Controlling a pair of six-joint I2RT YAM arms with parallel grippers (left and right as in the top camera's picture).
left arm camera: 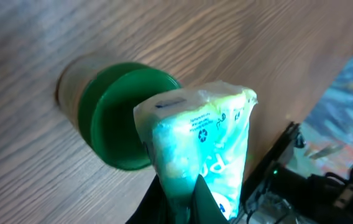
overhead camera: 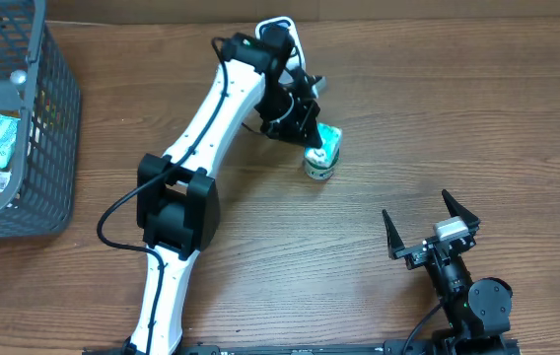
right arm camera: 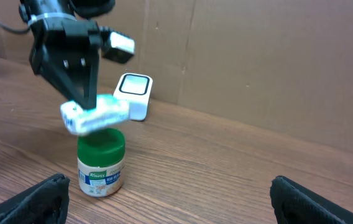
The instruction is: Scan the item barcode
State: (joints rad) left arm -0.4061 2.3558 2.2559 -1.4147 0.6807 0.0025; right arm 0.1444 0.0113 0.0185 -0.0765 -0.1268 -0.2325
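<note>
My left gripper is to swing toward the basket next and then go down onto the open wood [overhead camera: 245, 187], because the jar stands under the packet.
My left gripper [overhead camera: 310, 126] is shut on a small green-and-white packet [overhead camera: 329, 140], which hangs just above a green-lidded Knorr jar [overhead camera: 319, 167] standing on the table. In the left wrist view the dark fingers [left arm camera: 210, 202] pinch the packet's [left arm camera: 201, 134] lower end, with the jar's lid [left arm camera: 114, 115] behind it. The right wrist view shows the packet [right arm camera: 96, 116] held flat over the jar [right arm camera: 102, 165], and a white scanner [right arm camera: 134, 94] stands behind them near the cardboard wall. My right gripper [overhead camera: 426, 225] is open at the front right and holds nothing.
A grey plastic basket [overhead camera: 51, 148] with several wrapped items stands at the left edge. The white scanner [overhead camera: 282, 30] sits at the table's far edge, behind the left arm. A cardboard wall [right arm camera: 257, 56] closes off the back.
</note>
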